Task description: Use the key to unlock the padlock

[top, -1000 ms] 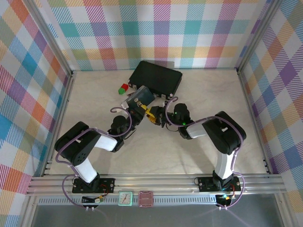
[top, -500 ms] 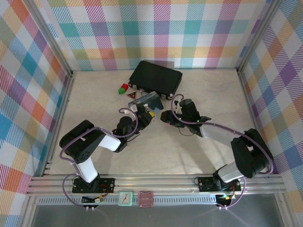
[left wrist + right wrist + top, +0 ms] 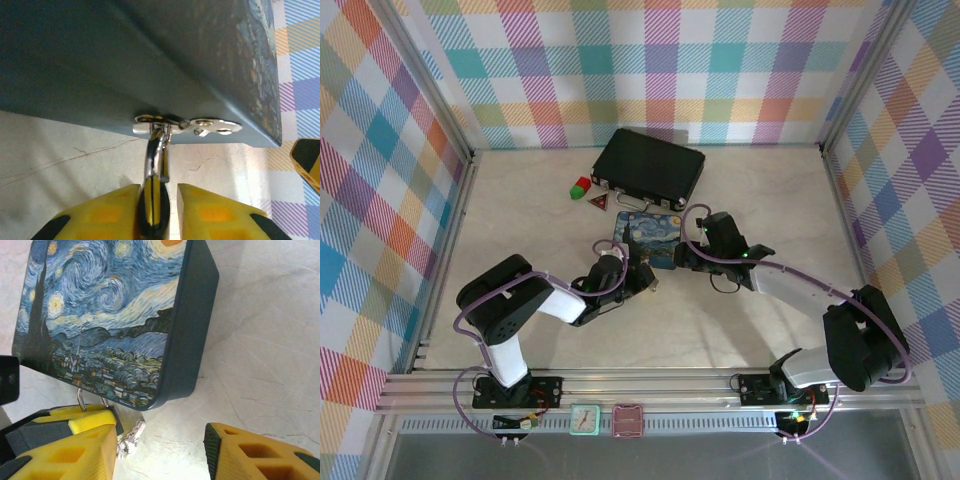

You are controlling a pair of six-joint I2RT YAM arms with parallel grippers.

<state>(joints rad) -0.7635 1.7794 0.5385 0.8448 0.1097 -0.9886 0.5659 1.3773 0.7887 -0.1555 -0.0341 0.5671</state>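
My right gripper moves back and down next, turning onto the padlock's end by the key (image 3: 651, 285), because the padlock still hangs on the box's latch and my left gripper is about to back away from it.
The blue starry-painting tin (image 3: 650, 233) lies flat on the table. The small silvery padlock (image 3: 154, 200) hangs by its shackle (image 3: 155, 150) from the tin's metal hasp (image 3: 200, 125). My left gripper (image 3: 157, 192) is shut on the padlock body, at the tin's near edge (image 3: 642, 275). In the right wrist view the shackle (image 3: 80, 397) rises from the left arm's yellow finger (image 3: 75, 421). The tiny key (image 3: 131, 435) sticks in the padlock, on a small ring. My right gripper (image 3: 160, 455) hangs open above the key, by the tin's near right corner (image 3: 682, 257).
A black case (image 3: 650, 165) lies behind the tin. Small red (image 3: 582, 183) and green (image 3: 576, 192) blocks and a red triangle (image 3: 599, 203) sit to its left. Plaid walls close in the marble-look table (image 3: 770, 200) on three sides.
The tin, tilted up a second ago, now lies flat on the table. The left gripper has moved right and down with the padlock. The right arm has drawn back to the right.
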